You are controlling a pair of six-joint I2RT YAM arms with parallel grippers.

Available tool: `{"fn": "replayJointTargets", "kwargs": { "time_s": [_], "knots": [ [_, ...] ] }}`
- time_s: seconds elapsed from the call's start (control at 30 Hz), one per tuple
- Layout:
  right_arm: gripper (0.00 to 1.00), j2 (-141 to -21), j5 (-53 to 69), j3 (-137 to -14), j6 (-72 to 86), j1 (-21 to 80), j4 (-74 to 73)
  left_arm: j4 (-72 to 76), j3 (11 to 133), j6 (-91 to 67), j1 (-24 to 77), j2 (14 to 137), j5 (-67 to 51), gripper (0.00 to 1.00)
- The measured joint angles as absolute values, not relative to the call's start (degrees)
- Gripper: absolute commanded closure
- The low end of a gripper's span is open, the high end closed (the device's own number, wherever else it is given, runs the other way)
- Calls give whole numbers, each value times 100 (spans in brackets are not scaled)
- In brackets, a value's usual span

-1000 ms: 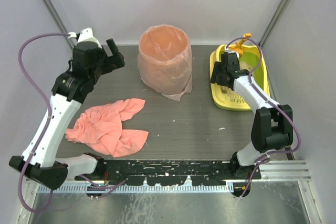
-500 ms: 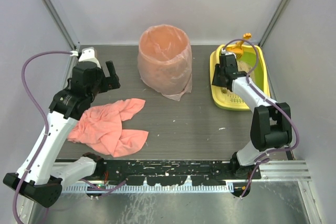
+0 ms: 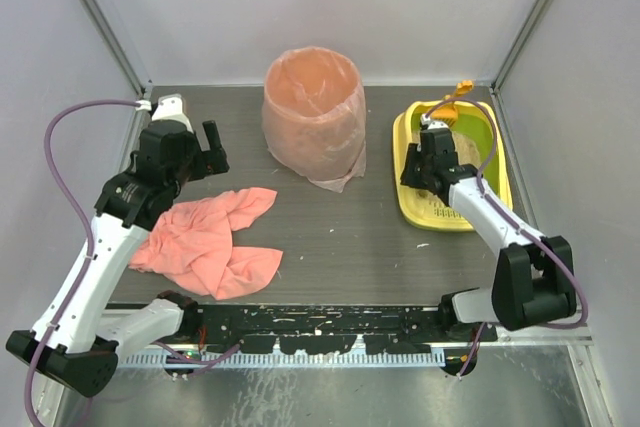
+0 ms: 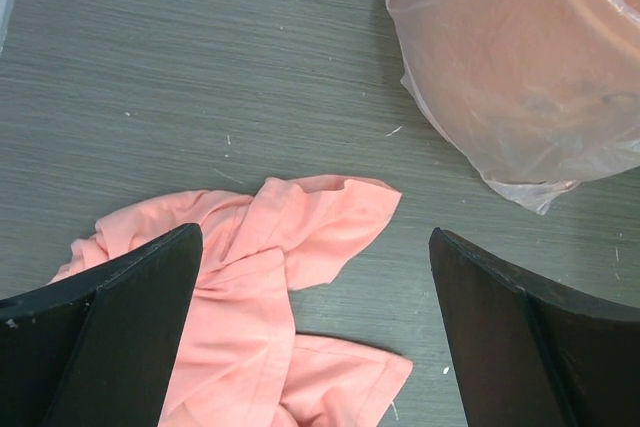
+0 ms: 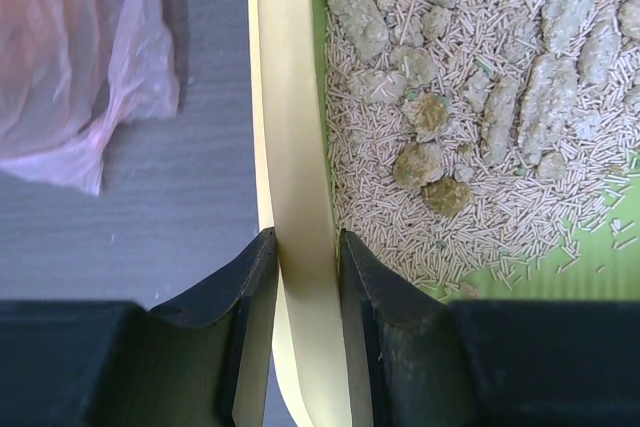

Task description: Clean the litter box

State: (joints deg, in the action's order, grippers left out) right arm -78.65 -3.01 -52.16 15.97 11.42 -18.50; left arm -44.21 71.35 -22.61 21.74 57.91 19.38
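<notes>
I will drag the rim of the litter box (image 3: 442, 217) back and across the table toward the pink cloth with my right gripper next, because the litter box is off by the side.
The litter box (image 3: 442, 217) is a yellow tray with a lime-green inside, lying at the right of the table. In the right wrist view its pale rim (image 5: 290, 147) runs up the middle, with beige pellets and brownish clumps (image 5: 430, 162) inside. My right gripper (image 3: 420, 163) is shut on the box's left rim, one finger outside the wall and one inside (image 5: 307, 242). An orange scoop (image 3: 462, 89) leans at the box's far end. My left gripper (image 3: 203, 144) hangs open over the left of the table, its fingers (image 4: 315, 237) wide apart and holding nothing.
A tall round bin with a pink liner (image 3: 313, 112) stands at the back centre, its liner trailing on the table (image 4: 520, 57). A crumpled pink cloth (image 3: 208, 237) lies at front left, below my left gripper (image 4: 260, 277). White walls enclose three sides.
My right gripper closed on the litter box rim, and the box has shifted nearer and slightly left. The left arm drew back towards the cloth, then held still.
</notes>
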Motion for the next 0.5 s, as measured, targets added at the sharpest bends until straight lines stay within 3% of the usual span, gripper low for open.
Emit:
{"fn": "replayJointTargets", "kwargs": {
  "time_s": [0.5],
  "knots": [
    [75,-6619,-375,-4445,2187,2705,-2558,-4696,7017,-2147,2174,5297,2086,2]
  ]
}}
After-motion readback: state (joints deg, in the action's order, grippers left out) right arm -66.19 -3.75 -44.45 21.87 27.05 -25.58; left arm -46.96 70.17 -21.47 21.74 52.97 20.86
